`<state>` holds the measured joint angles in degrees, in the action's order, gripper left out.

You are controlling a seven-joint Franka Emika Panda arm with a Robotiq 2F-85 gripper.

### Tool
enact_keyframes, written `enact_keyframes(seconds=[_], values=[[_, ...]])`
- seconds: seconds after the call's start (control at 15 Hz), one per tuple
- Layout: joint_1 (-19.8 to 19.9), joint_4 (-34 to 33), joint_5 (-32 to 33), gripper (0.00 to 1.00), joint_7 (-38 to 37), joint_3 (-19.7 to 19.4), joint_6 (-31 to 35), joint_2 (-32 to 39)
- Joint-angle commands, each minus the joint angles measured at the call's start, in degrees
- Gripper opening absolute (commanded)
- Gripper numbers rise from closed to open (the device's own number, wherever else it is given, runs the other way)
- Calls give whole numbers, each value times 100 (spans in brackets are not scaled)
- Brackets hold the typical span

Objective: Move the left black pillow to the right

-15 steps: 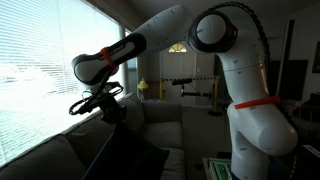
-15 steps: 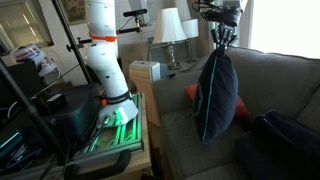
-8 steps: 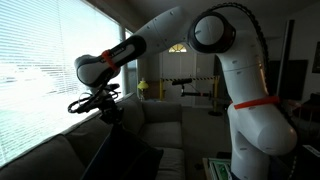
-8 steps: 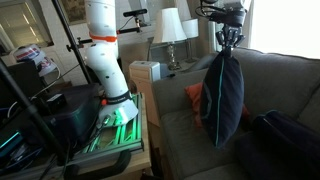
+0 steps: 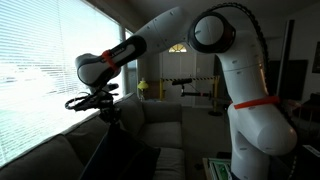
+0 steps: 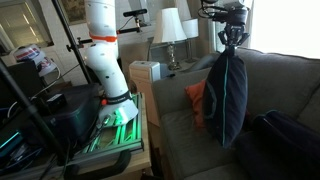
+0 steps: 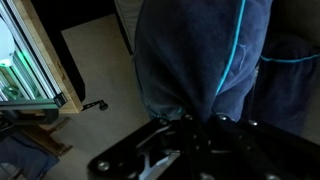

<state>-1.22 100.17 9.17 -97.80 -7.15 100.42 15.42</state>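
My gripper will lift the pillow slightly, as it hangs upright, then lower it onto the grey seat (image 5: 161,136) beside the orange cushion and release the pillow's top edge.
The black pillow (image 6: 227,100) with teal piping hangs from my gripper (image 6: 230,48), which is shut on its top corner above the grey sofa (image 6: 280,75). It hangs nearly upright, clear of the seat. In an exterior view it shows as a dark shape (image 5: 110,150) below the gripper (image 5: 100,103). In the wrist view the pillow (image 7: 200,55) fills the upper middle, pinched between the jaws (image 7: 195,120). A second dark pillow (image 6: 280,140) lies on the seat to the right.
An orange cushion (image 6: 197,98) leans on the sofa arm behind the pillow. A side table (image 6: 150,72) with two white lamps (image 6: 168,28) stands behind the sofa. The robot base (image 6: 108,60) and a cart (image 6: 90,130) stand on the left. A blinded window (image 5: 40,70) runs beside the sofa.
The gripper has carried the hanging pillow to the right along the sofa and slightly lower. The orange cushion behind it shows more now.
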Motion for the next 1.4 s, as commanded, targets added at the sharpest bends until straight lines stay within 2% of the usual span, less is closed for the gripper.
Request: enact_keyframes(seconds=[0.0,0.6,1.07,1.33], values=[[35,-91,-111,3,-347,32,96,-192],[32,-101,-232,3,-1182,45,339,-268],[21,54,-101,3,-1878,10,393,59],[39,-32,-38,3,-2019,-38,346,342]])
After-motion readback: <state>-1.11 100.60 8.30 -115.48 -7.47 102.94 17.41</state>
